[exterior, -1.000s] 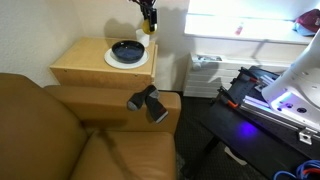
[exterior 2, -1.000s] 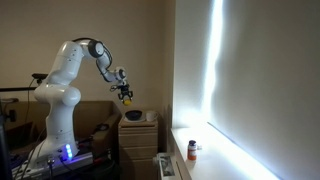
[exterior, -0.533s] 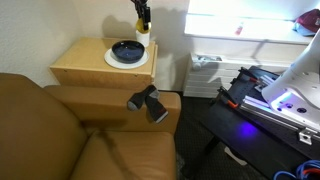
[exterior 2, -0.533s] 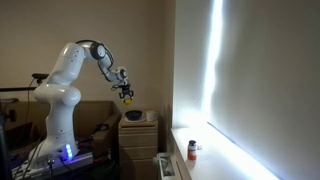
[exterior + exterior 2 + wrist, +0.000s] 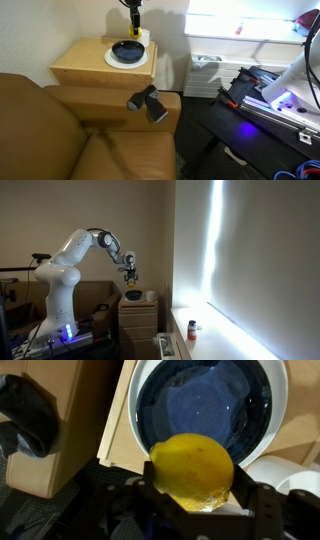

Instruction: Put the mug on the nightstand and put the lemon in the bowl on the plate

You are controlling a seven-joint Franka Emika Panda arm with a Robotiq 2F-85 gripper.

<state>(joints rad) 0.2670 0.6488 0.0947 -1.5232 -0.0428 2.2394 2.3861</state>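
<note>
To get the lemon in place, my gripper needs to lower and shift toward the middle of the dark blue bowl first.
My gripper is shut on the yellow lemon and holds it just above the far rim of the dark blue bowl. The bowl sits on the white plate on the light-wood nightstand. In the wrist view the lemon fills the jaws, with the bowl and the plate's rim right beyond it. The white mug stands on the nightstand behind the plate. The gripper, bowl and mug also show in an exterior view.
The brown sofa stands against the nightstand. A black two-part object lies on the sofa's arm. A white radiator and the robot's base table stand to the side. A bright white windowsill runs along the wall.
The gripper has carried the lemon lower and sideways from beside the nightstand's far corner to just over the bowl's far rim. Bowl, plate and mug have not moved.
</note>
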